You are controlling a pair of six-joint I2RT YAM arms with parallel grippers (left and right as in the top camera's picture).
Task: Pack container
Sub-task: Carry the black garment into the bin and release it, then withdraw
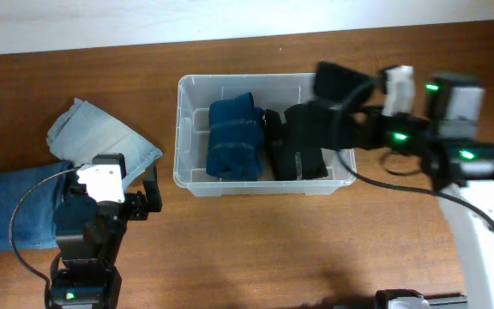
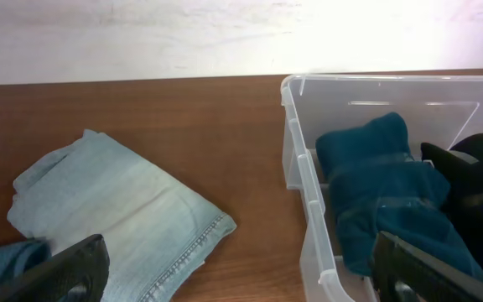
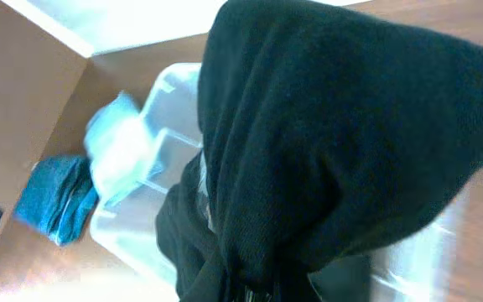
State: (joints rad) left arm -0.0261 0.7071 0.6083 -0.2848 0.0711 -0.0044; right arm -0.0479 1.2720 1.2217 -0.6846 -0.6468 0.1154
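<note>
My right gripper moves over the uncovered dark blue garment (image 1: 232,144) next, which lies below it and to its left in the overhead view. It then lowers and releases there.
The clear container (image 1: 238,79) stands in the middle of the table. It holds a folded dark blue garment (image 1: 234,137) and a black garment (image 1: 303,146). My right gripper (image 1: 354,120) hovers over the container's right end, shut on another black garment, which fills much of the right wrist view (image 3: 334,143) and hides the fingertips. The container wall (image 3: 162,101) shows behind the cloth. My left gripper (image 1: 135,196) is open and empty, left of the container. In the left wrist view its fingers (image 2: 241,281) straddle the container's corner (image 2: 296,159), with the dark blue garment (image 2: 384,193) inside.
Pale denim jeans (image 1: 101,142) lie on the table left of the container, with a separate dark blue garment (image 1: 7,206) reaching the left edge under my left arm. They show in the left wrist view (image 2: 116,210) too. A white wall borders the table's far edge.
</note>
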